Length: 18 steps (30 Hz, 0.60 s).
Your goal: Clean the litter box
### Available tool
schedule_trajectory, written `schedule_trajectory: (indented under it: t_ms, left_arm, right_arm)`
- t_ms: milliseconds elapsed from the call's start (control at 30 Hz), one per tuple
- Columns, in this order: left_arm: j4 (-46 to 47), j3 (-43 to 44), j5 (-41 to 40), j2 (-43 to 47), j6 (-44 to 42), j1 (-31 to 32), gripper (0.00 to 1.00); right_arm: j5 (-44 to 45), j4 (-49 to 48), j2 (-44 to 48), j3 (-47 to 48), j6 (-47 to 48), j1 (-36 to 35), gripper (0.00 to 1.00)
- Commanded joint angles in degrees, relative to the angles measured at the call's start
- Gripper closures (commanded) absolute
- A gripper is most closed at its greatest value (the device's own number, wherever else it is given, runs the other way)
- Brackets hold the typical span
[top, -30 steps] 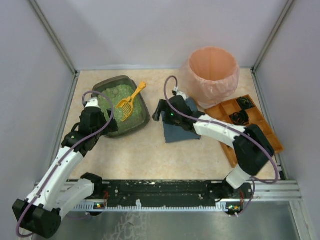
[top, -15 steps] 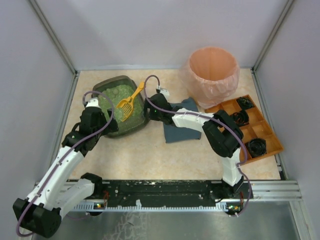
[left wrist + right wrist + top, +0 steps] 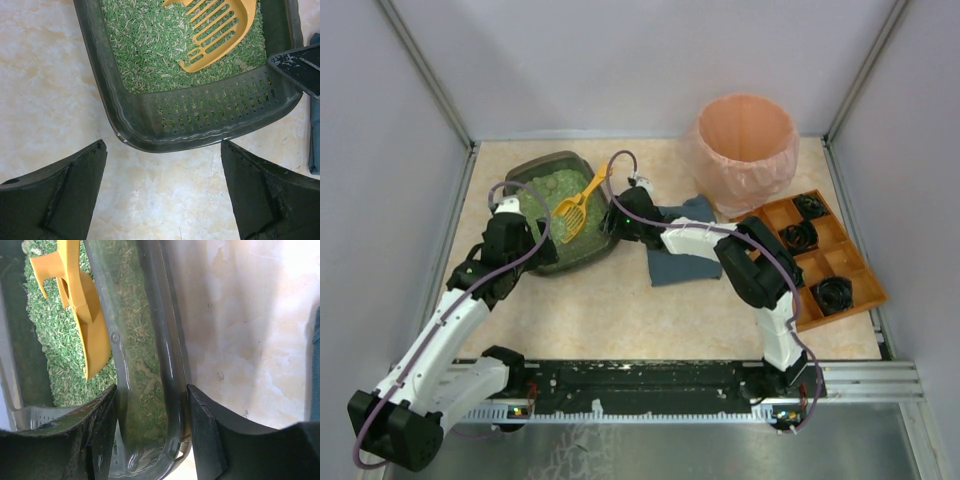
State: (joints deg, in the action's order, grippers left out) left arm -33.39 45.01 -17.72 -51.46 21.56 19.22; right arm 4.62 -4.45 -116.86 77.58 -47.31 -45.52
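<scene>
The litter box point(image 3: 548, 160) stands off-center, so the robot's right gripper will next drag it back and to the right in the top view, then let go of it on the bare middle tabletop.
The litter box point(image 3: 548, 160), a dark tray of green litter, sits at the back left with a yellow scoop point(image 3: 575, 208) lying in it. My right gripper point(image 3: 613, 222) straddles its right wall. In the right wrist view the gripper point(image 3: 152, 387) has one finger inside and one outside the wall point(image 3: 145, 340), both touching it, with the scoop point(image 3: 92, 325) just beyond. My left gripper point(image 3: 535, 252) stands open just short of the box's near end. In the left wrist view that gripper point(image 3: 162, 143) holds nothing, and the perforated wall point(image 3: 210, 105) and scoop point(image 3: 215, 35) lie ahead.
A blue cloth point(image 3: 680, 255) lies under the right forearm, right of the box. A round pink-lined bin point(image 3: 745, 145) stands at the back right. An orange compartmented tray point(image 3: 865, 265) with dark objects lies along the right side. Enclosure walls surround the table.
My right arm swung left from over the blue cloth to the litter box's right wall, and its jaws closed in on that wall. The left arm has not moved.
</scene>
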Motion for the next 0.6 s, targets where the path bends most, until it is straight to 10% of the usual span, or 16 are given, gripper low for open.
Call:
schedule_trajectory:
  t_ms: [0,567]
  left_arm:
    - [1.29,-0.24,0.57,-0.46,-0.68,-0.24,0.00]
    - [1.42,-0.02,0.54,-2.53,-0.98,-0.31,0.00]
  right_arm:
    - [-4.10,-3.39,-0.48,-3.22,-2.60,0.34,0.50]
    - [2.36,7.18,3.27,-10.84,-4.40,-1.57,0.67]
